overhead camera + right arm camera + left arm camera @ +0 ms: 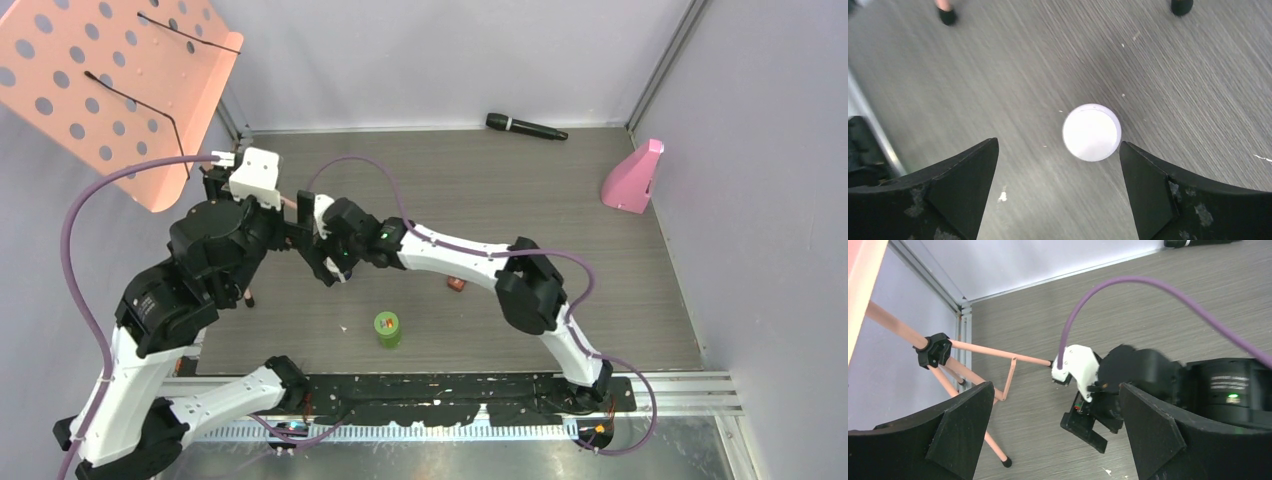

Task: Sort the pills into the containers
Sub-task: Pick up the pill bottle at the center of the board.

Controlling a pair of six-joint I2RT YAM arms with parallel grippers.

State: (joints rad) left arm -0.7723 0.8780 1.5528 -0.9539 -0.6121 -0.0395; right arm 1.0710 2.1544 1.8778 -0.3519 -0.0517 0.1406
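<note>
I need to lower my right gripper over the white round container [345, 273] [1092, 132] and ease it toward the right in the wrist view before closing, because the container is off-centre between my open fingers.
A white round container [1092, 132], seen from straight above, stands on the table. It lies between the fingertips of my open right gripper [1059, 142], close to the right finger, and neither finger touches it. The green-lidded bottle [387, 328] stands upright near the front middle, with the small brown case [456, 284] to its right. My right gripper [335, 268] hangs low at left of centre. My left gripper [1057, 386] is open and empty, looking across at the right gripper [1088, 421]. A tiny white bit [343, 329] lies on the table; I cannot tell whether it is a pill.
A pink music stand [110, 80] fills the back left, and its thin legs [993, 352] reach the floor beside my left gripper. A black microphone [525, 126] lies at the back wall. A pink wedge-shaped object [633, 178] stands at the right. Walls close in the table.
</note>
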